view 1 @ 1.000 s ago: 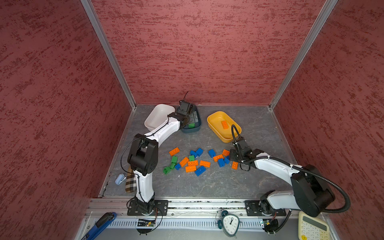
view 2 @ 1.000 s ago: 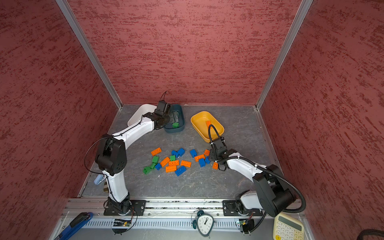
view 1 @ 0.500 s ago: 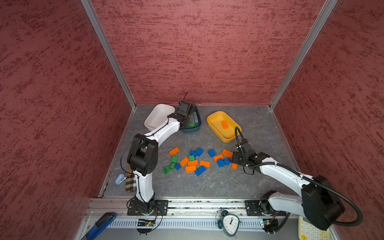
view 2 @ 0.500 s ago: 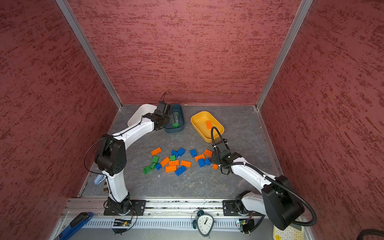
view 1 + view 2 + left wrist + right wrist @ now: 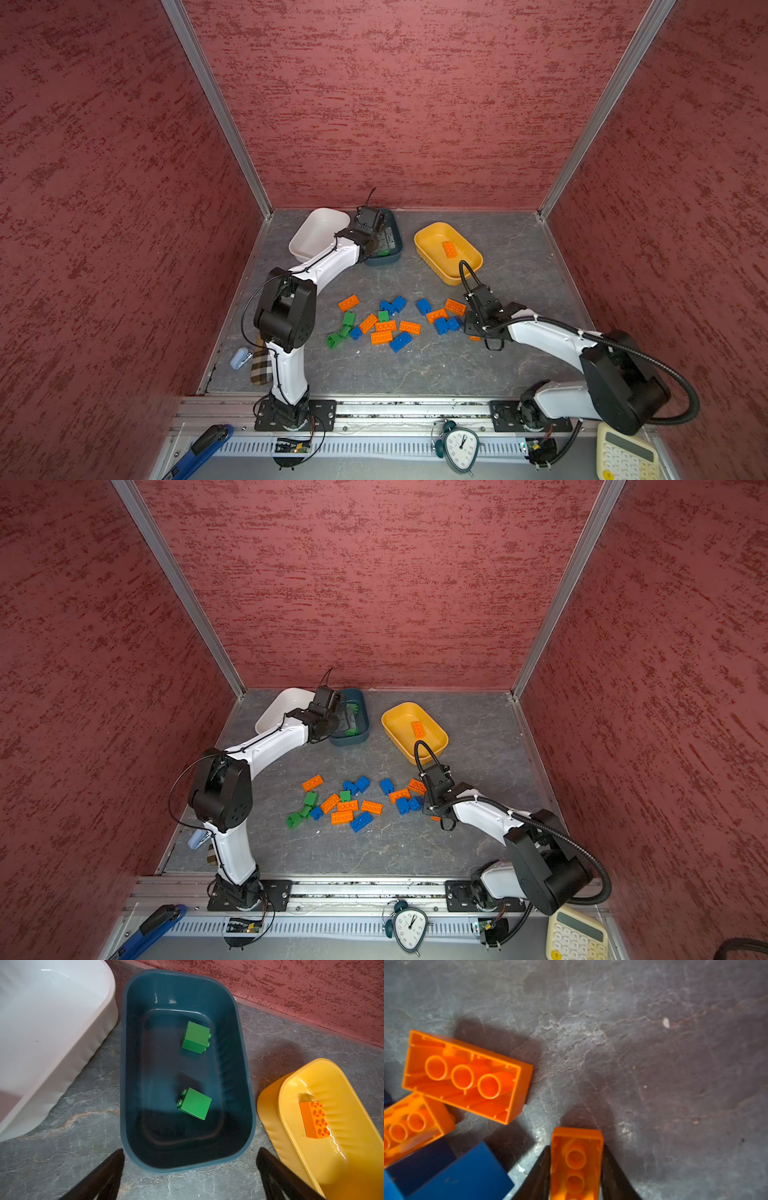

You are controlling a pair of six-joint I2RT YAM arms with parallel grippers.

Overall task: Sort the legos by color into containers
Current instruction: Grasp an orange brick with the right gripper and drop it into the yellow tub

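Observation:
The right gripper rises next, moves outward over the yellow container's bare bottom and releases the lego, since the yellow container [image 5: 428,257] already holds an orange lego.
Loose orange, blue and green legos [image 5: 386,324] lie scattered mid-table. My right gripper [image 5: 576,1147] is low at the pile's right end, shut on an upside-down orange lego [image 5: 576,1159]; in both top views only a sliver of that lego [image 5: 474,338] [image 5: 435,818] shows under the gripper. My left gripper [image 5: 190,1150] hangs open and empty over the near rim of the dark teal container [image 5: 245,1076], which holds two green legos [image 5: 196,1037] [image 5: 195,1103]. The white container [image 5: 316,232] stands left of it. The yellow container [image 5: 428,257] at the right holds one orange lego [image 5: 449,248].
Two more upside-down orange legos [image 5: 467,1076] and a blue one [image 5: 463,1174] lie close beside the right gripper. A small pale-blue object [image 5: 240,358] and a plaid cloth [image 5: 261,370] sit by the left wall. A clock [image 5: 459,446], a calculator [image 5: 623,457] and a blue tool [image 5: 199,449] lie beyond the front rail.
My right gripper has shifted a little toward the front and closed on the orange lego at the pile's right end. The left arm has moved only slightly, toward the front.

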